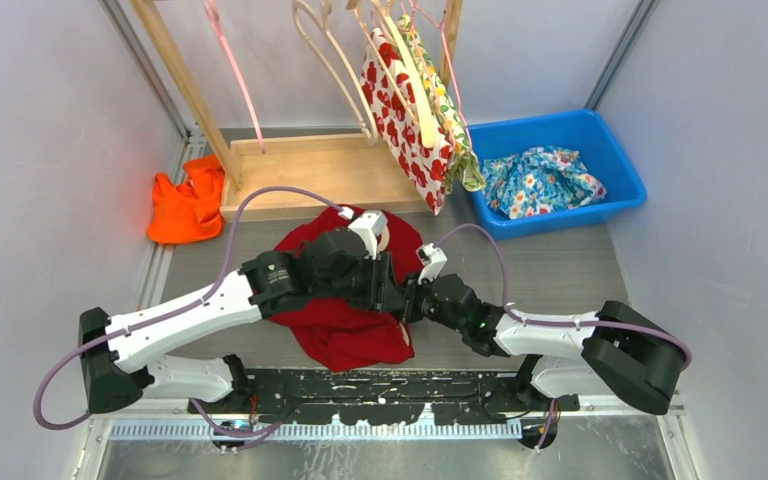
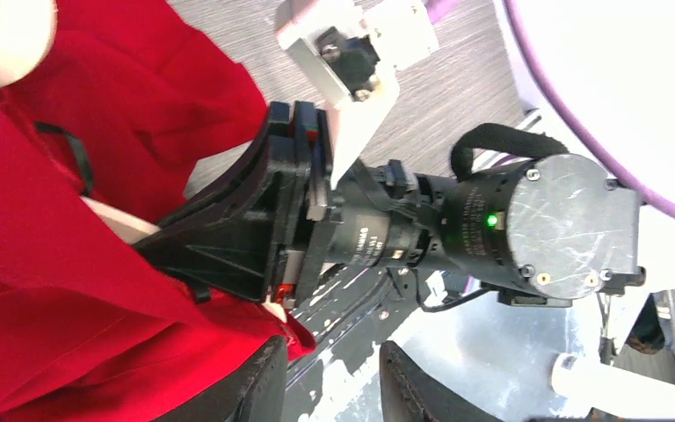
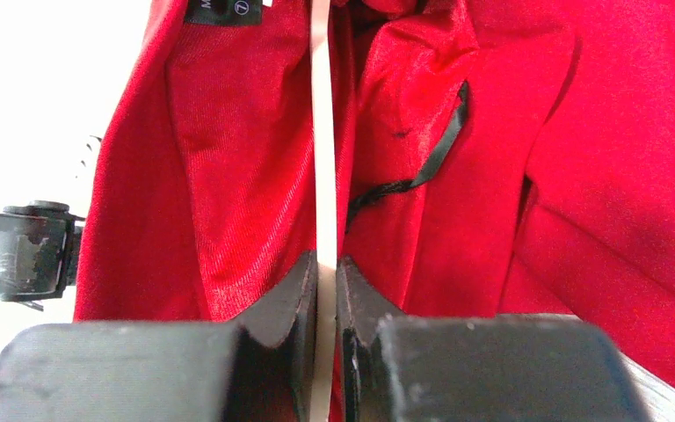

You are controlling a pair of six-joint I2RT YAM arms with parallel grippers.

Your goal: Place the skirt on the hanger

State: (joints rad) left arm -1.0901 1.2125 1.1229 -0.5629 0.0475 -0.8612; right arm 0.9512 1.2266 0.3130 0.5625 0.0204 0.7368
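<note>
The hanger's thin edge [image 3: 326,244] keeps my right gripper in place next as its fingers spread to release it, since red fabric already lies on both sides.
The red skirt [image 1: 345,325] lies crumpled on the table between the two arms. A cream hanger runs inside it: its thin edge [image 3: 323,158] shows in the right wrist view, and other parts [image 2: 4,44] show in the left wrist view. My right gripper [image 3: 326,272] is shut on that hanger edge, with red fabric [image 3: 228,149] on both sides; from above it is at the skirt's right edge [image 1: 412,302]. My left gripper [image 2: 330,374] is open with nothing between its fingers. Its fingers [image 2: 259,382] hover above the skirt [image 2: 70,334], right beside the right gripper.
A wooden rack [image 1: 300,170] stands at the back with bare hangers [image 1: 335,60] and a red-and-white patterned garment [image 1: 405,125] hanging. A blue bin [image 1: 615,165] at the back right holds a floral cloth [image 1: 540,180]. An orange cloth [image 1: 185,205] lies at the left.
</note>
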